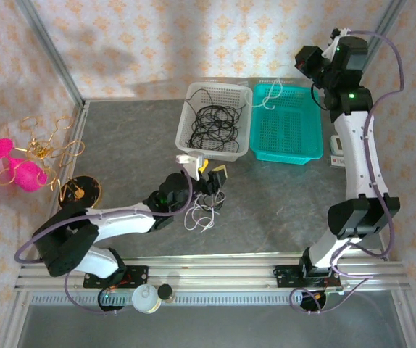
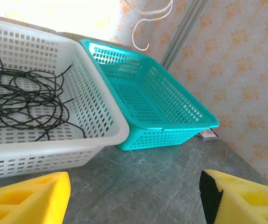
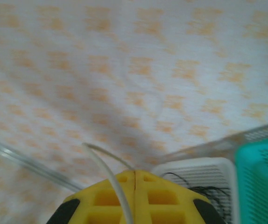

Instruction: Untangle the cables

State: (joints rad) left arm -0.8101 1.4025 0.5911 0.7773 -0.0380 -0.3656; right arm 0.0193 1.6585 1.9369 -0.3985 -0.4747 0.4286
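Note:
Next, my right gripper will go down and tilt down toward the empty teal basket (image 3: pixel 264 179), which lies below it, to release the white cable apart from the black coil.
A small tangle of white and black cables (image 1: pixel 201 212) lies on the grey table just under my left wrist. My left gripper (image 1: pixel 211 172) (image 2: pixel 134 203) hovers above the table in front of the baskets, open, with nothing between its yellow fingers (image 2: pixel 31 198). A loose coil of black cable (image 1: pixel 215 119) (image 2: pixel 24 100) rests in the white basket (image 1: pixel 193 90) (image 2: pixel 106 121). My right gripper (image 1: pixel 307 65) (image 3: pixel 135 173) is raised high over the teal basket (image 1: pixel 317 127) (image 2: pixel 190 123), shut on a white cable (image 3: pixel 113 179) whose curled end (image 1: pixel 269 98) (image 2: pixel 145 28) dangles above that basket.
A gold wire ornament with pink pieces (image 1: pixel 34 156) and a black disc (image 1: pixel 81 190) stand at the left edge. A small card (image 1: pixel 336 151) (image 2: pixel 208 134) lies right of the teal basket. Two small jars (image 1: pixel 150 296) sit on the near rail.

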